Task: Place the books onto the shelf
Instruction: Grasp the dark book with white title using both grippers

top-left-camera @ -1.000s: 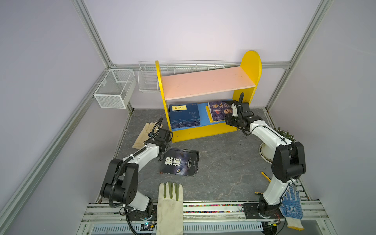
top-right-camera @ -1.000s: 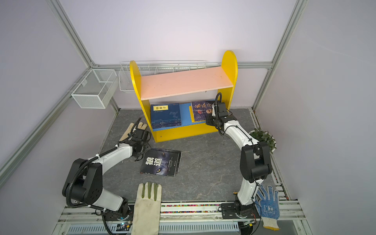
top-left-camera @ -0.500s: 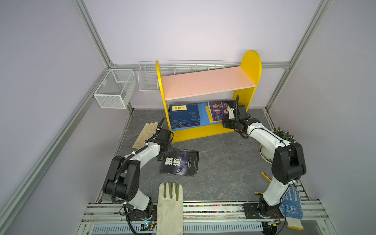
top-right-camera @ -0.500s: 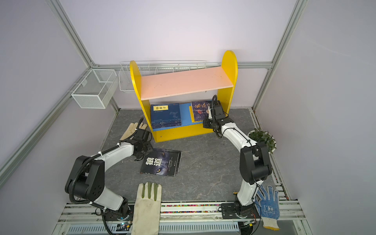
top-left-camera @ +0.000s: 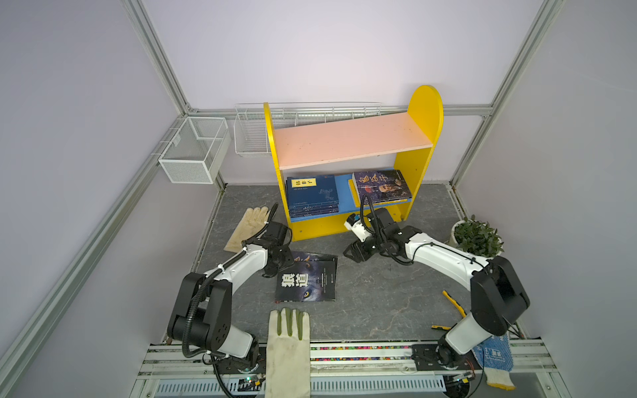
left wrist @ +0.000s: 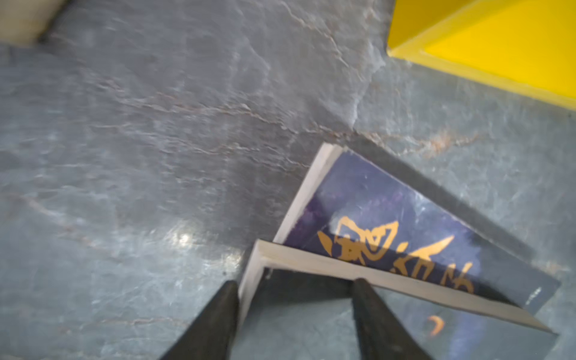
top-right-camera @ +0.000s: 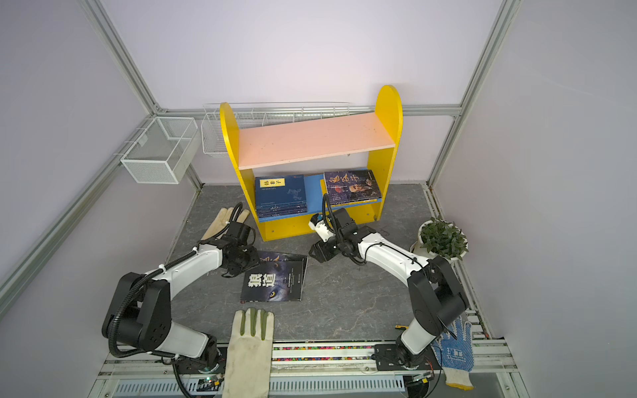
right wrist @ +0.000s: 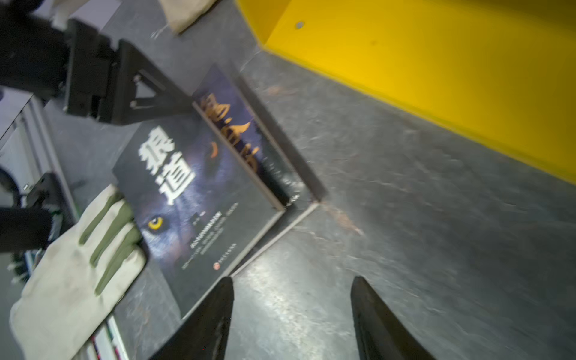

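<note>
The wolf-eye book has one far corner between the fingers of my left gripper, so my right gripper next needs to lower back onto the book's other far corner [top-left-camera: 334, 262] [right wrist: 279, 208] and close.
The shelf [top-left-camera: 351, 139] stands at the back; its blue lower board holds a navy stack of books [top-left-camera: 312, 194] and a dark-covered stack [top-left-camera: 381, 186]. On the floor in front lies a dark wolf-eye book [top-left-camera: 306, 281] [top-right-camera: 274, 281] on top of a purple book with gold lettering [left wrist: 389, 218]. My left gripper [left wrist: 294, 282] [top-left-camera: 281, 267] is open, with the far left corner of the wolf-eye book [left wrist: 311, 327] between its jaws. My right gripper [right wrist: 293, 279] [top-left-camera: 355, 253] hangs open and empty over bare floor, right of those books and before the shelf.
A beige glove [top-left-camera: 250, 224] lies left of the shelf. A white glove with green fingers [top-left-camera: 287, 344] lies just short of the wolf-eye book's near edge. A potted plant [top-left-camera: 477, 237], yellow-handled pliers [top-left-camera: 453, 303] and a blue dotted glove [top-left-camera: 493, 358] sit on the right. Wire baskets [top-left-camera: 194, 150] hang at the back left.
My right gripper has drawn back from the shelf's lower board down to the floor in front and opened. My left gripper has moved onto the wolf-eye book's corner, its jaws a little narrower.
</note>
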Robot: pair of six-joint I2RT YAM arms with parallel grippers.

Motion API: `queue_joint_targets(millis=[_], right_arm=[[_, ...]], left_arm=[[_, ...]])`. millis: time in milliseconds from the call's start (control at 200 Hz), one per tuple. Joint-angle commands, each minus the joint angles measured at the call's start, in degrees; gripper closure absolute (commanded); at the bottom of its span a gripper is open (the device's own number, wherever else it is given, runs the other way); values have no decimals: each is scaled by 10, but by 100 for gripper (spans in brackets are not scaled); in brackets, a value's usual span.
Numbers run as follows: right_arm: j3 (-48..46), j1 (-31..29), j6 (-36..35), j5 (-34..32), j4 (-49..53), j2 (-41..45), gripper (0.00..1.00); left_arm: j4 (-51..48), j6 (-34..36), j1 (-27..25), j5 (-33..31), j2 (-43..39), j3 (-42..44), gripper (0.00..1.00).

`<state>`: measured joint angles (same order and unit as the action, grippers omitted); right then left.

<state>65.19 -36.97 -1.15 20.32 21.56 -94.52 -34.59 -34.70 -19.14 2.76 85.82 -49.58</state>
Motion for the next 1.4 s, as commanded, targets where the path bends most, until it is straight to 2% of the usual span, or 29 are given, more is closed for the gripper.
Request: queue_joint_targets(millis=[0,155,320,515,690,900,1075,1155,1215,1395], right_arm=[[24,-21,-80,91,62,-47,37],[84,-36,-106,108,138,-129,37],[106,-26,-106,129,168,-185,37],[78,-3,-83,86,149,-175,37],[57,11,-94,84,166,-169,37],[58,9,-111,156,144,-199,37],[102,9,-107,238,117,-207,38],[114,12,-103,262,107,-189,42],[115,20,-97,278,98,-168,49],[89,43,-37,323,16,-115,84]], left_arm=[[-7,25,-3,68,3,4,46],[4,37,-5,107,13,-1,46],[9,43,-10,119,22,-4,46],[11,46,-14,123,30,-6,46],[11,46,-13,121,39,-7,46],[12,47,-14,114,41,-8,46],[15,54,-16,122,54,-18,53],[16,56,-16,124,58,-26,59],[18,57,-17,126,58,-31,60],[32,64,-17,147,54,-43,60]])
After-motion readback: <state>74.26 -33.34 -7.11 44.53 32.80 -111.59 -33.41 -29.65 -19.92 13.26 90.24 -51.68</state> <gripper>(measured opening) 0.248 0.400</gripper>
